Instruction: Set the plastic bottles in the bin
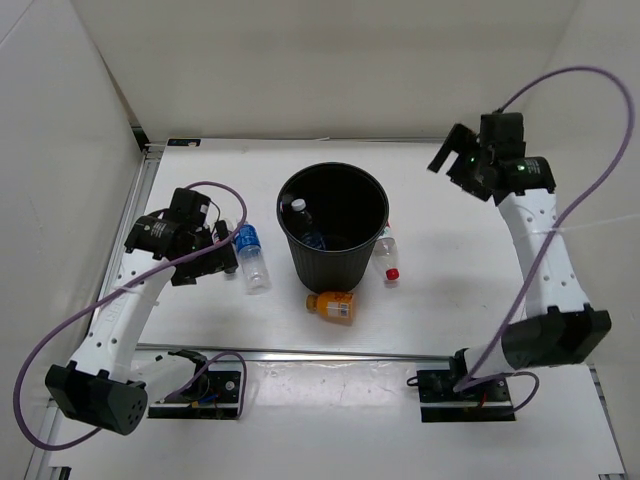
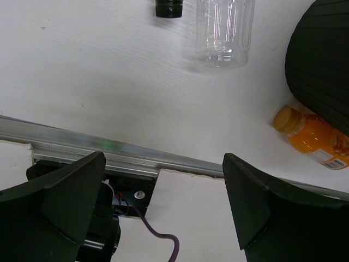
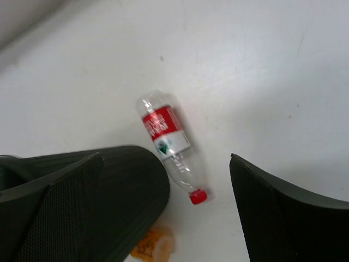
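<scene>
The red-labelled bottle lies tight beside the bin (image 1: 335,268), well below, so I will lower my right gripper toward the side of the bin and close it around the bottle's red label.
The black bin (image 1: 335,268) stands mid-table with one clear bottle (image 1: 299,213) lying inside. A clear blue-labelled bottle (image 1: 251,256) lies left of it, an orange bottle (image 1: 332,306) in front, and a red-labelled, red-capped bottle (image 1: 387,255) at its right. My left gripper (image 1: 205,262) is open and empty, just left of the blue-labelled bottle. Its wrist view (image 2: 163,174) shows that bottle's clear end (image 2: 223,33), the orange bottle (image 2: 313,136) and the bin (image 2: 322,60). My right gripper (image 1: 455,160) is open and empty, raised at the far right. Its wrist view (image 3: 165,164) looks down on the red-labelled bottle (image 3: 166,136) beside the bin (image 3: 125,185).
White walls enclose the table at the left, back and right. A metal rail (image 1: 330,352) runs along the near edge, also seen in the left wrist view (image 2: 163,158). A small black round thing (image 2: 168,7) lies by the clear bottle. Purple cables loop from both arms.
</scene>
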{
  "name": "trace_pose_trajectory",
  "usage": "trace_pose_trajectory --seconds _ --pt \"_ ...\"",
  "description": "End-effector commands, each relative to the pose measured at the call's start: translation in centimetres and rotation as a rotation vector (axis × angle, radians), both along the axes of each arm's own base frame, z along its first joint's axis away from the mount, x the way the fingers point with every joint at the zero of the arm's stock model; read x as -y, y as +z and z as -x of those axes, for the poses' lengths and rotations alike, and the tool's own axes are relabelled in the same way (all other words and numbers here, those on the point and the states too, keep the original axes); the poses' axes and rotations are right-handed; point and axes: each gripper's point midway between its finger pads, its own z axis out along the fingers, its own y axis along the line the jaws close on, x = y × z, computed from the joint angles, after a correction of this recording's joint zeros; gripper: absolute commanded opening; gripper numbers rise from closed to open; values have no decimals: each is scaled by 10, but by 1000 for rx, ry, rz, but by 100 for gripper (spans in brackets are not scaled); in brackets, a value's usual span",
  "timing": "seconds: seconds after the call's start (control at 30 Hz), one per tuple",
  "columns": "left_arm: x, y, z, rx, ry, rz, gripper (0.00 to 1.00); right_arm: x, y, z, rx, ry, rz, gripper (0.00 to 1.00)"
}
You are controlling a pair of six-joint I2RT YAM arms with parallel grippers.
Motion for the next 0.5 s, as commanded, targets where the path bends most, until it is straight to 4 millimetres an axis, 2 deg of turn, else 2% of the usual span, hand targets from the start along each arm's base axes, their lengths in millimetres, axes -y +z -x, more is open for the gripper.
trace_pose_trajectory --seconds 0.0,0.03,0.07,0.17,0.23,0.27,0.4,0.43,0.47 --pt "2 4 2 28 -20 17 100 -26 -71 -4 -177 197 -120 100" --pt "2 6 3 37 -20 19 100 -31 -97 -4 -236 246 -147 100" --pt "2 6 3 37 -20 19 100 -36 -102 -5 -255 264 -165 100" --pt "2 6 3 37 -20 19 100 -48 -140 -6 -326 341 -177 100" --pt "2 2 4 26 -20 17 100 -58 -150 -9 -339 399 -155 100" --pt "2 2 4 26 -20 17 100 -69 -164 -11 -373 433 -143 100" --pt "1 2 7 16 -12 18 100 -79 -190 -17 -444 490 -64 100" --pt "1 2 7 16 -11 18 100 -85 -200 -15 -471 504 -61 100" --pt "3 2 7 16 -21 18 100 -92 -201 -14 -470 531 -49 100"
